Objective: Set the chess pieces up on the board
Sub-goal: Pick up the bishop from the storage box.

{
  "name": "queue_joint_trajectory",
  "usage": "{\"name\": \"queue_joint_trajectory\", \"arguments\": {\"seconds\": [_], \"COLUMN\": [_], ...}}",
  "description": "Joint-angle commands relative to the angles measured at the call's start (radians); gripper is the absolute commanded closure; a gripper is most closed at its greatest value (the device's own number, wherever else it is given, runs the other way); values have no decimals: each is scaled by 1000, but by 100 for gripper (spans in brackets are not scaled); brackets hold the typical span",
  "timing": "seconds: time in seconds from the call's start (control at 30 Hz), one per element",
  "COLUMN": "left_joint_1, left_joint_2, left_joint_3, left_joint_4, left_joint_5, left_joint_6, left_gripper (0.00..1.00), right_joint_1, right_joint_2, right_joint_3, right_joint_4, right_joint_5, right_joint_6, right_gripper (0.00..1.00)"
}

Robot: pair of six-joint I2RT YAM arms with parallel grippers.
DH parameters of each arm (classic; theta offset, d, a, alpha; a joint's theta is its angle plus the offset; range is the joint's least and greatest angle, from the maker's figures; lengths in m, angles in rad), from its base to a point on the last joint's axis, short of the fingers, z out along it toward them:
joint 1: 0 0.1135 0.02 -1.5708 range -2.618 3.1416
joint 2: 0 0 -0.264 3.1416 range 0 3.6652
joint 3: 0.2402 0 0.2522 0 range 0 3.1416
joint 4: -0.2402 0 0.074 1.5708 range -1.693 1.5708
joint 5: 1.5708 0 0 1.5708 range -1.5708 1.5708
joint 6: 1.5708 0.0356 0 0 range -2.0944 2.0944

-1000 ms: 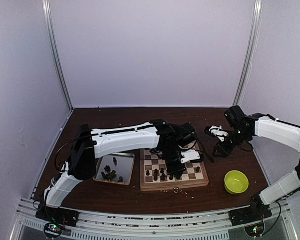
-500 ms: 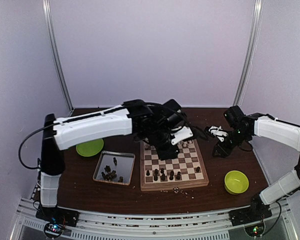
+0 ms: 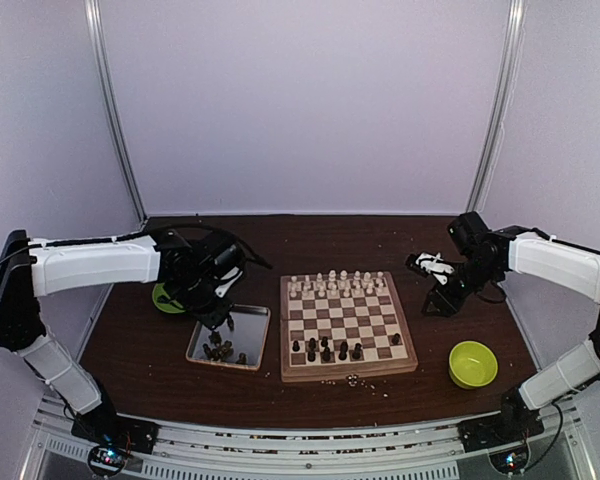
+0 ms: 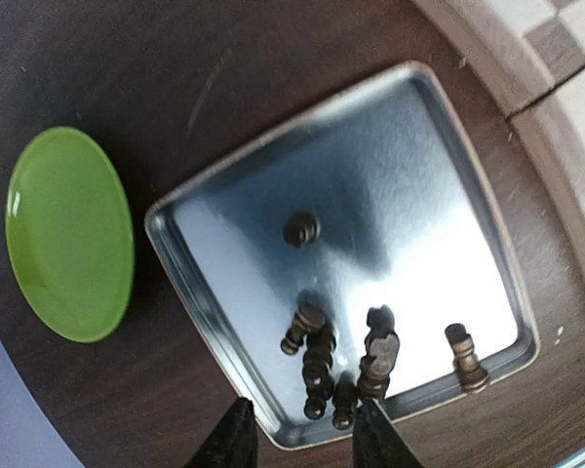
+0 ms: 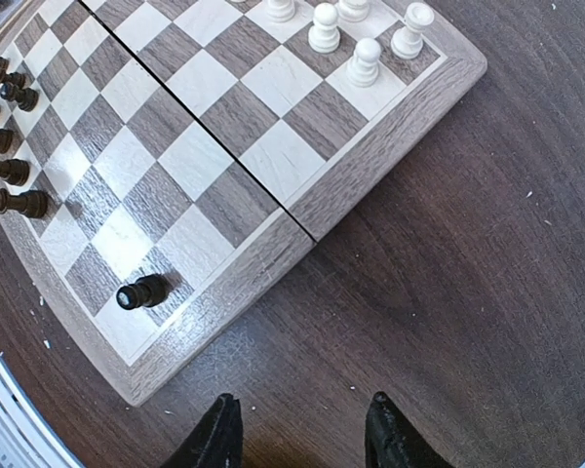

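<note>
The neighbouring dark pieces crowd the middle tipped piece [image 4: 318, 370] on both sides in the tray corner, so my left gripper needs to narrow its fingers as it goes down onto it next.
The board [image 3: 370, 320] lies mid-table with several dark chess pieces [image 3: 325, 350] along its near rows and pale chessmen at the far rows. More dark pieces [image 4: 322, 356] lie in the silver tray [image 4: 419, 146], mostly tipped over in one corner. My left gripper [image 4: 302, 434] is open and empty, hovering above that tray corner [image 3: 212, 312]. My right gripper [image 5: 302, 429] is open and empty above bare table beside the board's right edge [image 5: 390, 146]. A lone dark piece [image 5: 141, 292] stands near that edge.
A green plate [image 3: 165, 298] lies left of the tray [image 3: 248, 325] and shows in the left wrist view [image 4: 68, 234]. A green bowl [image 3: 473, 363] sits right of the board. Pale chessmen [image 5: 361, 39] stand at the board's far corner.
My left arm has swung left off the board and now hangs over the tray. The right arm has not moved.
</note>
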Motion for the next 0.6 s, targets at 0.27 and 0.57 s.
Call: {"name": "queue_joint_trajectory", "arguments": {"seconds": [0.27,0.57], "left_joint_1": [22,83], "left_joint_2": [25,65], "left_joint_3": [-107,-119], "left_joint_4": [80,150], "left_joint_5": [37,124], "left_joint_6": [-77,-32], "left_gripper": [65,79], "right_joint_1": [-5,-5], "right_joint_2": [12,19], "right_joint_3": [16,14], "right_joint_4": [-10,-12], "right_joint_5": [-26,-25], "right_joint_6": [-16,-21], "right_gripper": [56,53]}}
